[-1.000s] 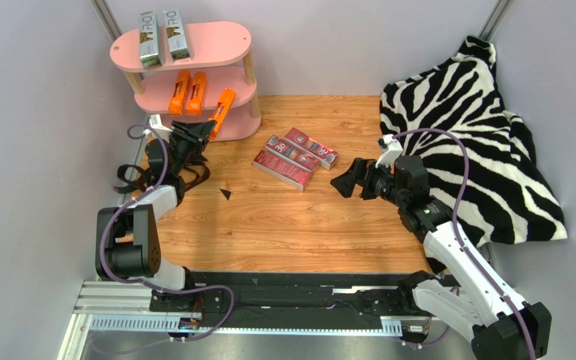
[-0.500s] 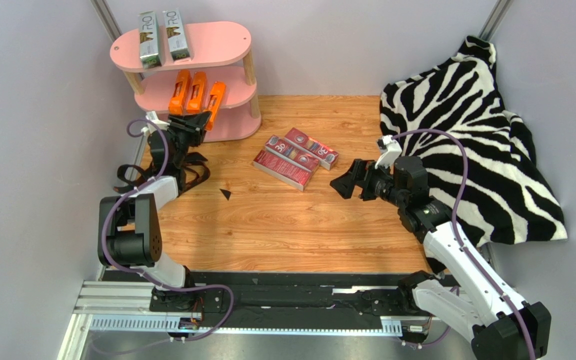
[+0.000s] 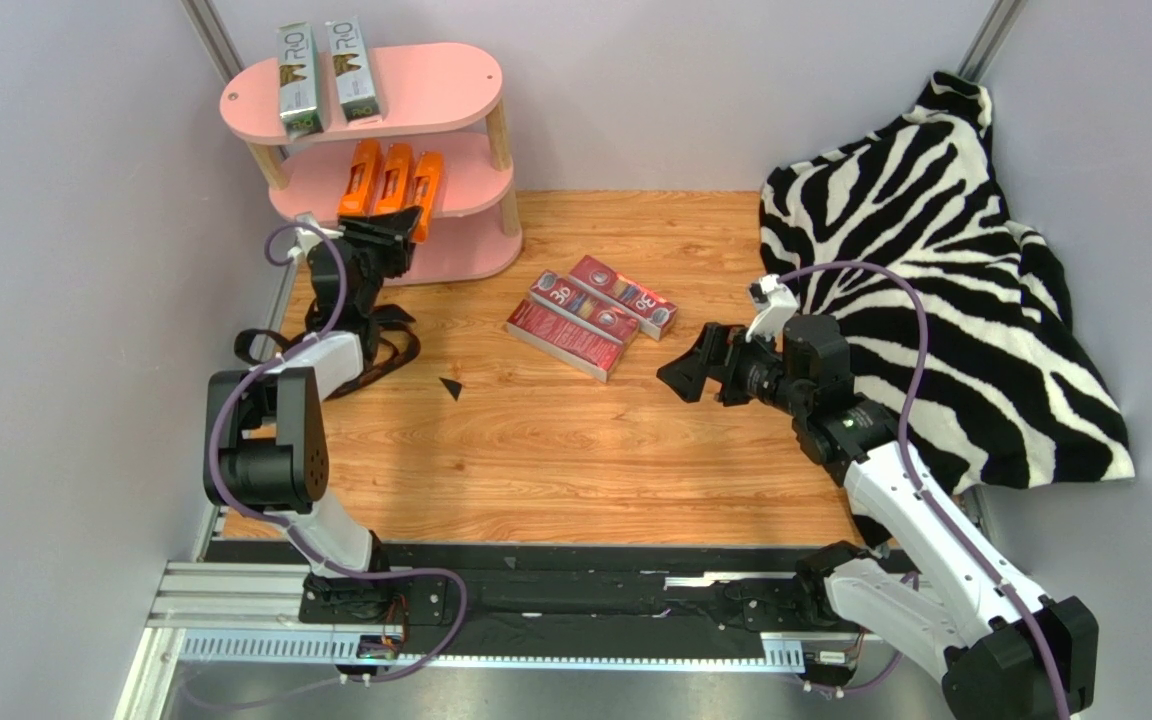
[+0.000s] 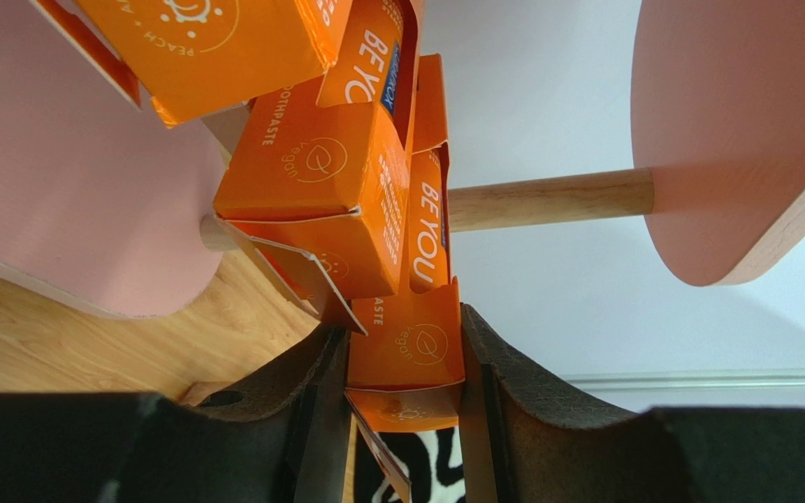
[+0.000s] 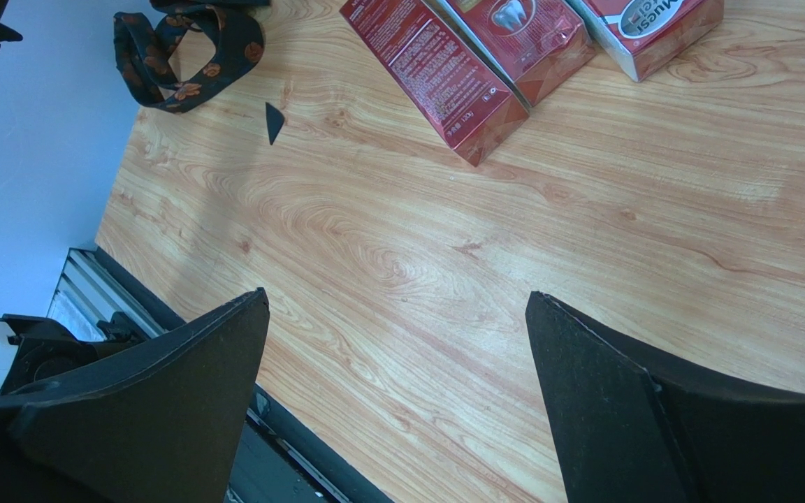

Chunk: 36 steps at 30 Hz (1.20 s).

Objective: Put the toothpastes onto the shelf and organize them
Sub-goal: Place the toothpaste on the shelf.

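Observation:
The pinched orange toothpaste moves outward next, pushed by my left gripper. Then my left gripper lets go of its near end.
The pink shelf (image 3: 440,78) stands at the table's far left. Two silver-grey toothpastes (image 3: 297,75) lie on its top board. Three orange toothpastes (image 3: 394,174) lie side by side on the middle board. My left gripper (image 3: 391,227) is shut on the near end of the rightmost orange carton (image 3: 426,183). In the left wrist view that carton (image 4: 407,341) sits pinched between my left gripper's (image 4: 405,367) pads, against its orange neighbours. Three dark red toothpastes (image 3: 590,315) lie together mid-table. Just right of them, my right gripper (image 3: 687,368) hangs open and holds nothing; its wrist view shows the red cartons (image 5: 449,68) ahead.
A zebra-print cloth (image 3: 958,270) covers the right side of the table. A black strap (image 3: 274,353) lies by the left wall, and a small black triangle (image 3: 450,387) lies on the wood. A wooden peg (image 4: 554,199) joins the shelf boards near my left fingers.
My left gripper has pushed the third orange carton further onto the middle board and straightened it beside the other two. The right arm has barely moved.

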Tool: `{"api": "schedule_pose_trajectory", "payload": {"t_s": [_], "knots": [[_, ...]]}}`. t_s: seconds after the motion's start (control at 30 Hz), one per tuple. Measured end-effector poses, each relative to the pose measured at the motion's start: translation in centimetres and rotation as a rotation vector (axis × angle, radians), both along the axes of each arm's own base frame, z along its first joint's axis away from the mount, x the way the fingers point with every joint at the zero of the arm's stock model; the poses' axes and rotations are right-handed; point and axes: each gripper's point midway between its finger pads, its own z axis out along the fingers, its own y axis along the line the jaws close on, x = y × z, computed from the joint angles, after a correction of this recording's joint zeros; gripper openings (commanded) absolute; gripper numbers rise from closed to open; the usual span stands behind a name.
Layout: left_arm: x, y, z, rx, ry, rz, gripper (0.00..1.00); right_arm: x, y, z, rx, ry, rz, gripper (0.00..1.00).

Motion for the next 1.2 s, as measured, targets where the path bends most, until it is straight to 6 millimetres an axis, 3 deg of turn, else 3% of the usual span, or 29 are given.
{"api": "schedule_pose_trajectory", "payload": {"t_s": [0.4,0.6,0.7,0.73,1.13,1.2], "knots": [[1.4,-0.4,0.1,0.006,0.051,0.05,0.32,-0.2,0.2,-0.3,0.0,0.009,0.011,0.98],[2.0,-0.3,0.7,0.021,0.083,0.069,0.4,-0.3,0.1,-0.4,-0.001,0.01,0.011,0.98],[2.2,-0.3,1.0,0.028,0.093,0.068,0.51,-0.4,0.1,-0.4,0.0,0.008,0.011,0.99],[2.2,-0.3,1.0,0.03,0.095,0.068,0.63,-0.5,0.1,-0.5,0.0,0.008,0.011,0.99],[2.3,-1.3,-0.6,0.084,0.163,-0.005,0.76,-1.1,-0.2,-0.8,0.0,0.008,0.01,0.98],[2.2,-1.4,-0.7,0.09,0.163,-0.011,0.83,-1.1,-0.2,-0.7,0.001,0.006,0.01,0.98]]}}
